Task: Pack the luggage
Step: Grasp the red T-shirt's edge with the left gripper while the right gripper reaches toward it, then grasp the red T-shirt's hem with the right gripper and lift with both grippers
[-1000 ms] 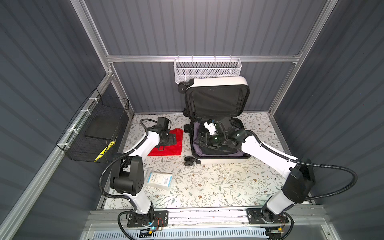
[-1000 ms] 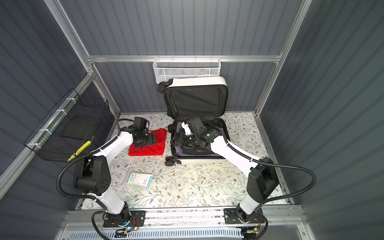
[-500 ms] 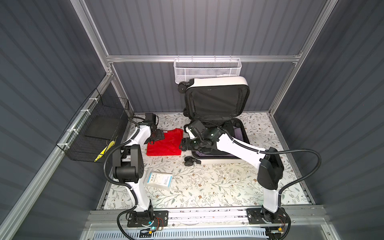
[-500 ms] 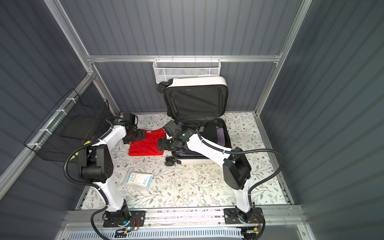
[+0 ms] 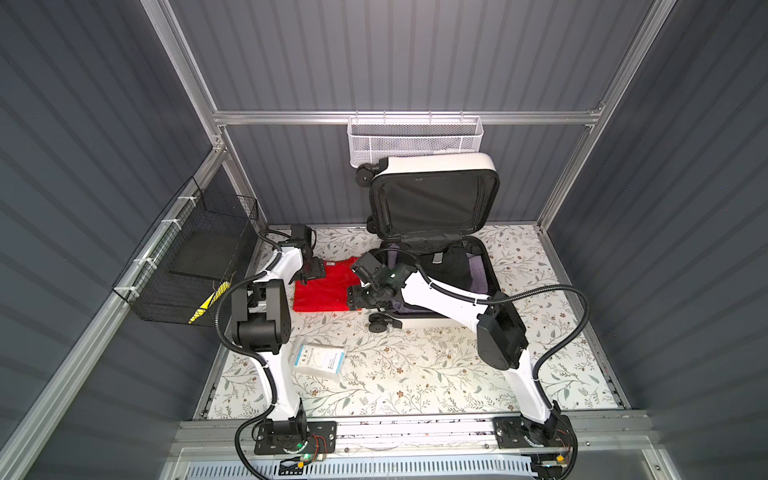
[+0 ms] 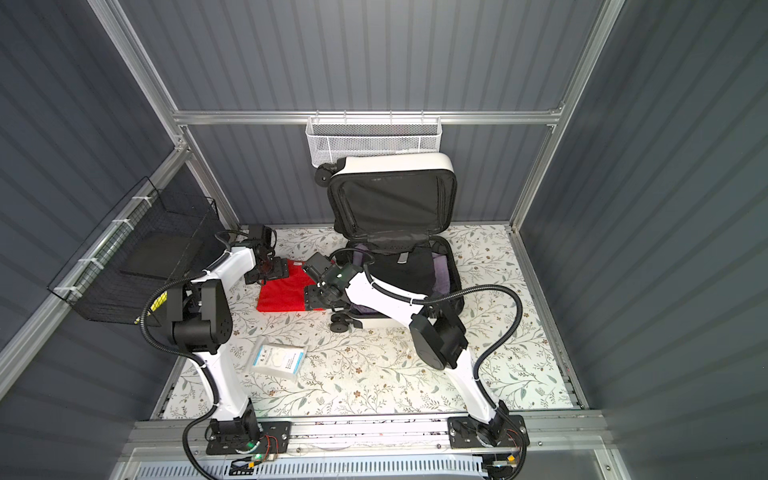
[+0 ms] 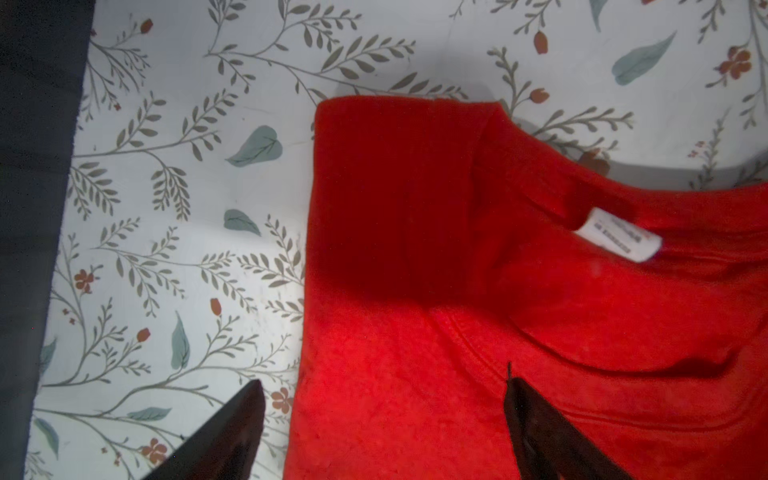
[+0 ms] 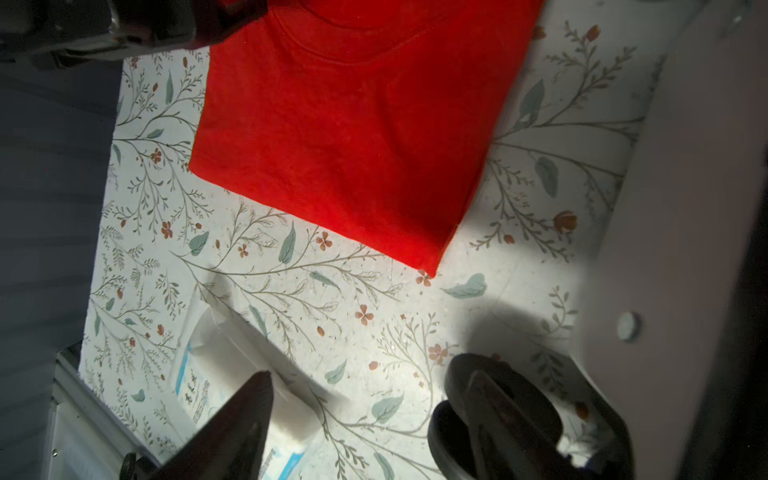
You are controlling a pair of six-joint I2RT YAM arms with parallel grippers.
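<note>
The robot's left gripper will next move down onto the red shirt's edge away from the luggage (image 5: 432, 166), just short of the shirt's far corner, since the gripper's open fingers are already on both sides of that edge.
The luggage (image 5: 432, 166) (image 6: 395, 164) lies open at the back, its white lid upright and dark clothes in its base (image 5: 453, 262). A folded red shirt (image 5: 324, 286) (image 6: 282, 291) lies flat on the table just left of it. My left gripper (image 5: 309, 272) (image 7: 384, 415) hangs open over the shirt's far left corner, one finger above the cloth (image 7: 457, 291) and one above the table. My right gripper (image 5: 357, 297) (image 8: 370, 395) is open and empty at the shirt's right edge, beside the luggage shell (image 8: 685, 208). The shirt (image 8: 353, 124) lies ahead of it.
A white packet (image 5: 318, 359) (image 8: 224, 374) lies nearer the front, by the left arm. A black luggage wheel (image 5: 378, 322) (image 8: 519, 399) juts out close to the right gripper. A black wire basket (image 5: 195, 257) hangs on the left wall. A white mesh basket (image 5: 415, 139) hangs behind the lid.
My right gripper has swung out of the luggage leftwards to the red shirt's right edge. My left gripper has moved from the shirt's middle to its far left corner.
</note>
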